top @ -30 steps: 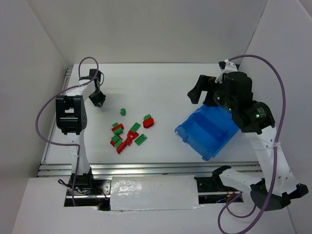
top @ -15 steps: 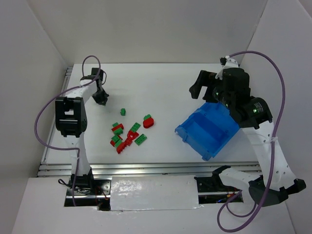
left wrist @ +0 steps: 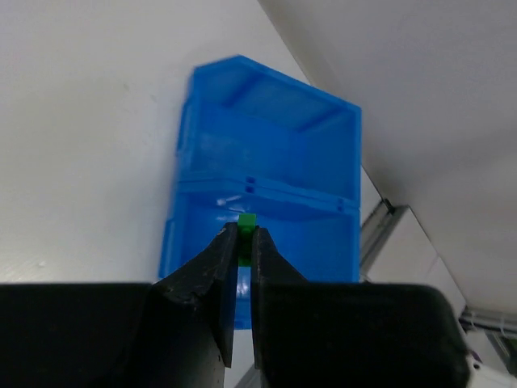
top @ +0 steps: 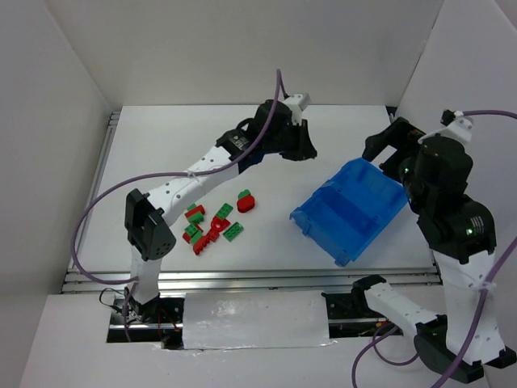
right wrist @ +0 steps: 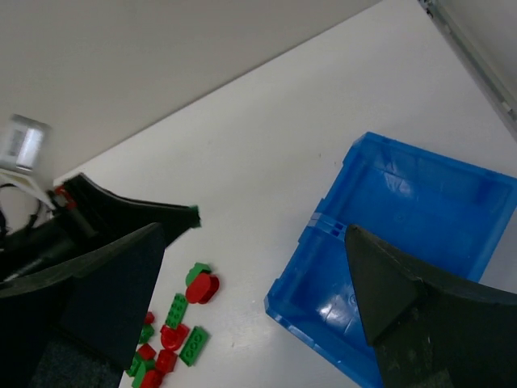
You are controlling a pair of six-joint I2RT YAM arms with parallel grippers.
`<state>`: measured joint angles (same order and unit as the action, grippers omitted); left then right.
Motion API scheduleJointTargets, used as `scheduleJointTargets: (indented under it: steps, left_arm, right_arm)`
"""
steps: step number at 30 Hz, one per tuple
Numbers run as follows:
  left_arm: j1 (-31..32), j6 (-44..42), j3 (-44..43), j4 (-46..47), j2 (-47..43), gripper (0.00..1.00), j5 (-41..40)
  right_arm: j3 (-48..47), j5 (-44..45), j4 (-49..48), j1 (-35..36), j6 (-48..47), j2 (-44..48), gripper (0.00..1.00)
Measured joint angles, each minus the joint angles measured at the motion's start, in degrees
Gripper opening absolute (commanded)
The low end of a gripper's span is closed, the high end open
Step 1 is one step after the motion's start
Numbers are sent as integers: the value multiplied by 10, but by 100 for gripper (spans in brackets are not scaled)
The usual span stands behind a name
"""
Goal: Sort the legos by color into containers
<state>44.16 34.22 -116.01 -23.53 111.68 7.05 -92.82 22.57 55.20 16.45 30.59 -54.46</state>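
My left gripper will move down and back next, over the blue bin's section nearer the pile, because the tiny green lego still hangs outside the bin.
My left gripper [top: 305,150] reaches over the middle of the table, left of the bin and apart from it. It is shut on a tiny green lego [left wrist: 247,221] at its fingertips [left wrist: 229,239]; the lego also shows in the right wrist view [right wrist: 194,215]. The blue bin [top: 351,210] lies at the right, turned at an angle, with an inner divider [left wrist: 266,191]; both compartments look empty. Several red and green legos [top: 212,225] lie in a loose pile left of the bin, also in the right wrist view [right wrist: 174,327]. My right gripper [top: 388,141] hangs open and empty above the bin's far corner [right wrist: 404,174].
A red and green piece [top: 246,200] lies apart from the pile, nearer the bin. White walls enclose the table at the back and both sides. A metal rail [top: 242,279] runs along the near edge. Purple cables loop off both arms.
My left arm has swung from the far left of the table to the middle, toward the bin. My right arm has drawn back to the right, off the bin's far side.
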Motion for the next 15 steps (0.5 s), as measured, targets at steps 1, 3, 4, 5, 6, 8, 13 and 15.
scheduleJointTargets:
  steps: [1, 3, 4, 5, 6, 8, 13, 15]
  left_arm:
    - [7, -1, 0, 4, 6, 0, 13]
    - [15, -4, 0, 14, 24, 0, 32]
    - [19, -8, 0, 17, 34, 0, 39]
    - [25, -10, 0, 17, 45, 1, 43]
    - [29, -12, 0, 17, 56, 2, 44]
    - [44, -14, 0, 16, 78, 4, 45]
    - [85, -14, 41, 21, 91, 13, 54]
    - [95, -14, 49, 21, 93, 25, 58]
  right_arm:
    - [-4, 5, 2, 0, 0, 5, 100]
    - [-14, 10, 8, -1, 1, 16, 100]
    - [-19, 12, 12, -2, 2, 22, 99]
    - [-22, 13, 15, -2, 3, 26, 100]
    - [-24, 13, 17, -2, 5, 30, 100]
    - [-26, 12, 23, -2, 5, 35, 99]
    - [-26, 6, 37, -2, 7, 38, 99]
    - [-25, 4, 39, -2, 7, 42, 100]
